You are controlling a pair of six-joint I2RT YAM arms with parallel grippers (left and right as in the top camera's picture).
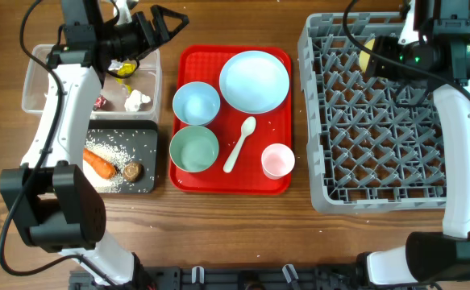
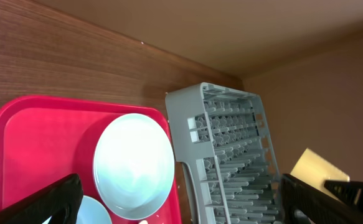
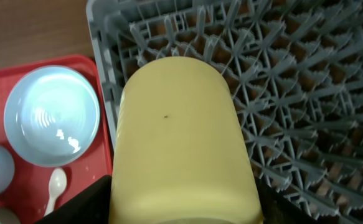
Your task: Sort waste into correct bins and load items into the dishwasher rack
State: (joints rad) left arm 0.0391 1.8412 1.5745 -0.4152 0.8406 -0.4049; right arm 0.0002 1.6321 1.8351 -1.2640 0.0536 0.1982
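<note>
The rack's far corner (image 1: 330, 47) (image 3: 151, 48) by the red tray is empty, so my right gripper will lower the yellow cup there next.
My right gripper (image 1: 382, 53) is shut on the yellow cup (image 1: 369, 55) over the far left part of the grey dishwasher rack (image 1: 380, 173). In the right wrist view the cup (image 3: 181, 137) fills the space between the fingers (image 3: 184, 208), above the rack (image 3: 306, 93). My left gripper (image 1: 164, 22) is open and empty, raised at the far right corner of the clear tub (image 1: 37, 84). The tub holds a silver-yellow wrapper (image 1: 124, 69), a red wrapper (image 1: 100, 101) and a white tissue (image 1: 137, 101). The black tray (image 1: 146, 141) holds the carrot (image 1: 99, 163), rice (image 1: 118, 149) and a brown lump (image 1: 132, 171).
The red tray (image 1: 279, 60) holds a light blue plate (image 1: 255, 80), a light blue bowl (image 1: 196, 103), a mint bowl (image 1: 194, 150), a white spoon (image 1: 240, 143) and a pink cup (image 1: 277, 159). The left wrist view shows the plate (image 2: 133, 165) and the rack (image 2: 231, 155).
</note>
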